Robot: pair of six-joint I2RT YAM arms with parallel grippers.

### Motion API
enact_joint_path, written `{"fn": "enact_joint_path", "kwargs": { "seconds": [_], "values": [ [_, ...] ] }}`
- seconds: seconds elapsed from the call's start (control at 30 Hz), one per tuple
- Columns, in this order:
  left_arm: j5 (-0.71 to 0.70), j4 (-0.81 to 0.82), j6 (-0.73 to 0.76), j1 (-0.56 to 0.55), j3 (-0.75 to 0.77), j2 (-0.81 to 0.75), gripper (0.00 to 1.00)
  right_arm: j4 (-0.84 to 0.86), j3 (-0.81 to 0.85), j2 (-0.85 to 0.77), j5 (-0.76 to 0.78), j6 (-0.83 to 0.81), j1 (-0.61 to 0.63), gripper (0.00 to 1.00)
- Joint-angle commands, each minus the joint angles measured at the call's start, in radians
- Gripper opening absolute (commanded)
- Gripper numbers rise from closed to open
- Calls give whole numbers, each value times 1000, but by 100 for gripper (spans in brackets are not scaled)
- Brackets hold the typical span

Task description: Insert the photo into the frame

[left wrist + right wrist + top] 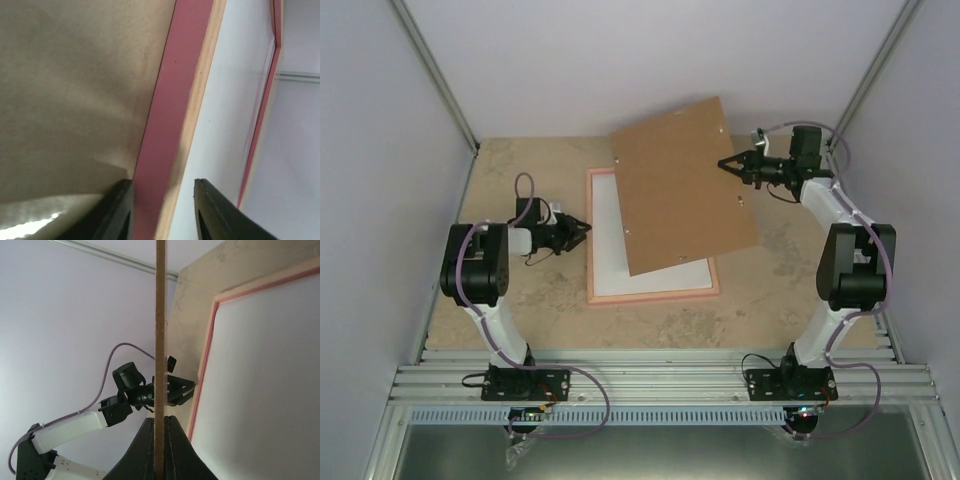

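Observation:
The white sheet [605, 240] is uncovered below and to the left in the top view, so I will next lower the backing board [685, 185] that way onto it with my right gripper and let go.
The pink frame [650, 297] lies flat on the table. A plain white sheet [605, 240] fills it, which looks like the photo with its reverse side up; no print shows. My right gripper [725, 165] is shut on the right edge of the brown backing board [685, 185] and holds it tilted above the frame's right part. In the right wrist view the board [160, 315] is edge-on between the shut fingers [145, 450]. My left gripper [585, 232] is open at the frame's left rail [172, 110], one finger [117, 210] on each side of it.
The table top [520, 300] is beige and mottled. Grey walls and metal corner posts [435, 70] close in the back and sides. An aluminium rail [660, 380] with both arm bases runs along the near edge. My left arm [130, 390] shows behind the board in the right wrist view.

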Motion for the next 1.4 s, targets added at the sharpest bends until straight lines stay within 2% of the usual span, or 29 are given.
{"fn": "enact_joint_path", "kwargs": {
  "seconds": [0.0, 0.07, 0.13, 0.4, 0.5, 0.8, 1.07, 1.37],
  "values": [
    [-70, -6, -69, -4, 17, -35, 41, 48, -42, 12, 29, 73, 16, 0],
    [-50, 1, -77, 10, 29, -34, 46, 79, -80, 7, 41, 95, 49, 1],
    [-50, -43, -34, 24, 55, -29, 50, 178, -127, 5, 47, 139, 65, 1],
    [-70, -164, 127, 85, 99, -50, 55, 585, -313, 12, 90, 361, 104, 1],
    [-80, -165, 150, 85, 93, -63, 55, 675, -370, 13, 122, 379, 123, 0],
    [-91, -201, 173, 84, 105, -49, 55, 791, -379, 116, 164, 372, 169, 1],
    [-99, -220, 196, 84, 103, -43, 56, 819, -426, 169, 205, 370, 181, 1],
    [-99, -236, 210, 84, 121, -11, 54, 696, -402, 208, 225, 324, 206, 1]
  ]
}}
